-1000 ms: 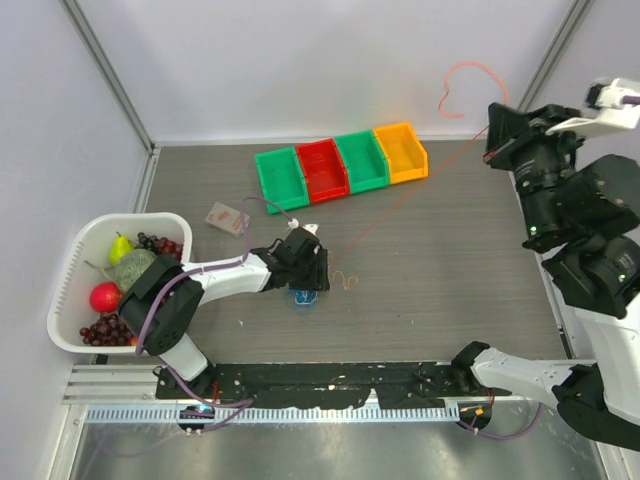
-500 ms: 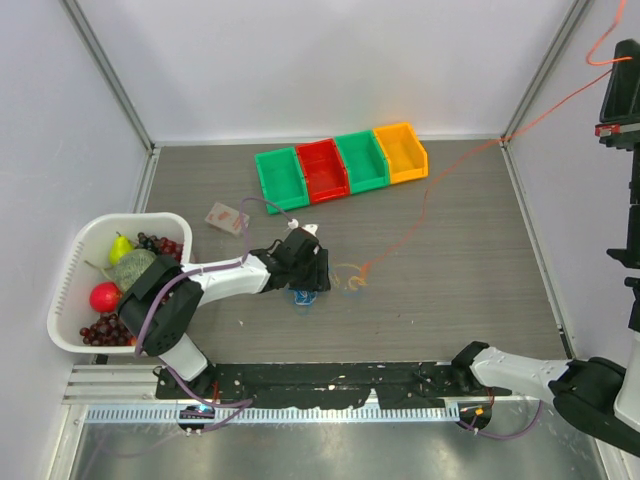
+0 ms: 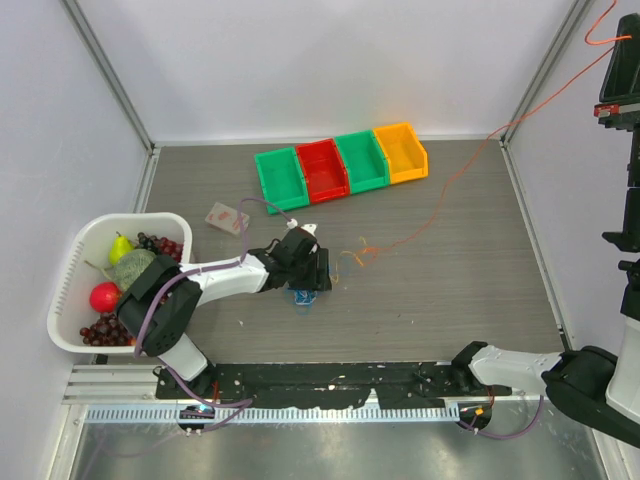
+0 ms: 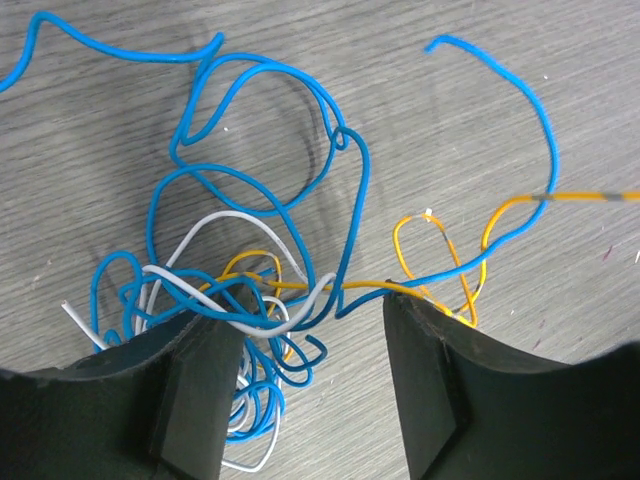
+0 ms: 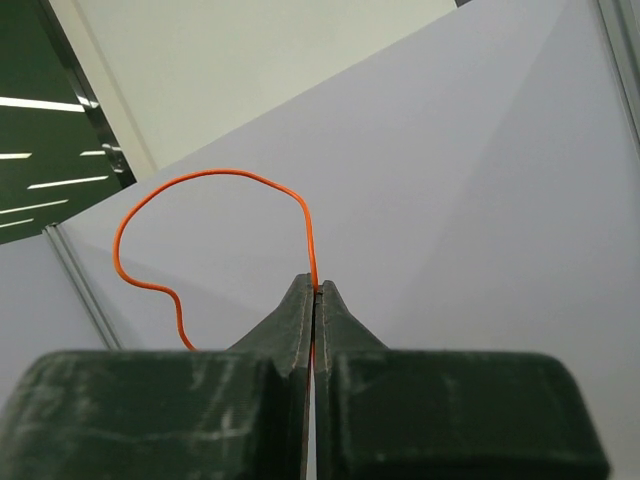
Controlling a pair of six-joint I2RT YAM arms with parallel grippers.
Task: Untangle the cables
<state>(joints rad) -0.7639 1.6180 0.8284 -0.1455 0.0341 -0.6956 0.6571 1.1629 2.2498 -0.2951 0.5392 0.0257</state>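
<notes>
Next, my right gripper needs to move down toward the small orange loops and release the orange cable, since they lie below the gripper and to its left in the top view.
A tangle of thin cables lies on the table under my left gripper (image 3: 305, 285). In the left wrist view the blue cable (image 4: 270, 150), the white cable (image 4: 230, 218) and the orange cable (image 4: 440, 250) loop together between my open fingers (image 4: 440, 390). My left gripper (image 4: 310, 400) is open, pressed down over the tangle. My right gripper (image 5: 316, 290) is shut on the orange cable (image 5: 215, 175) and is raised high at the far right (image 3: 620, 90). The orange cable (image 3: 450, 195) stretches from there down to small loops (image 3: 360, 255) next to the tangle.
Four bins, green (image 3: 280, 178), red (image 3: 322, 168), green (image 3: 361, 160) and orange (image 3: 401, 152), stand at the back. A white basket (image 3: 70, 290) of fruit sits at the left. A small packet (image 3: 226, 217) lies near it. Enclosure walls stand close around.
My right gripper has risen high to the far right, pulling the orange cable along and dragging its loops away from the tangle. My left gripper has stayed on the tangle.
</notes>
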